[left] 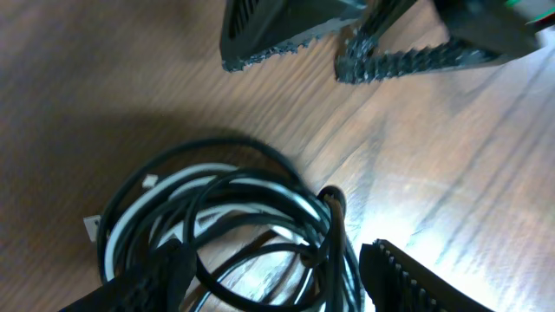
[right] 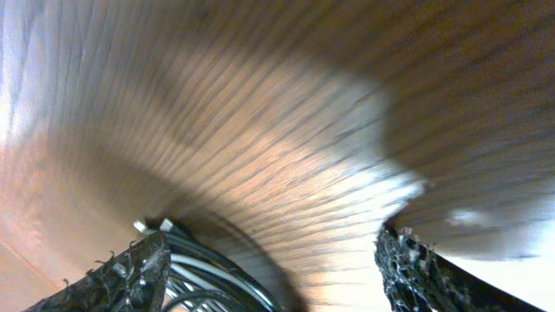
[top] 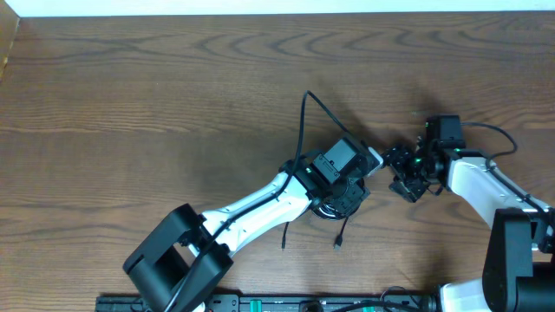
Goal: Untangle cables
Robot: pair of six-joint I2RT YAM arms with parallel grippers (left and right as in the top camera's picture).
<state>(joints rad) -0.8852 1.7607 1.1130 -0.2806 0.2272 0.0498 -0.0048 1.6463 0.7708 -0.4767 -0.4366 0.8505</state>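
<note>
My left gripper stays low and shifts slightly toward the right gripper next, fingers closing around the black strands (left: 333, 253), which stand off-center in the open gap.
The black cable (left: 212, 140) and the white cable (left: 195, 176) lie coiled together in one tangled bundle on the wooden table. My left gripper (left: 277, 282) is open and low over this coil, a finger on either side, with strands lying in the gap between. In the overhead view the left gripper (top: 345, 192) covers most of the bundle; the left arm's own black cable arcs out toward the far side. My right gripper (top: 397, 173) is open just right of the bundle, and its fingers (left: 408, 62) show beyond the coil. The white cable (right: 199, 263) shows beside the left finger of my right gripper (right: 273, 269).
Two loose black cable ends (top: 340, 241) trail toward the near edge of the table (top: 130, 104). The left arm (top: 251, 208) stretches diagonally from the lower left. The right arm (top: 477, 182) comes in from the right. A black rail (top: 260, 303) runs along the near edge.
</note>
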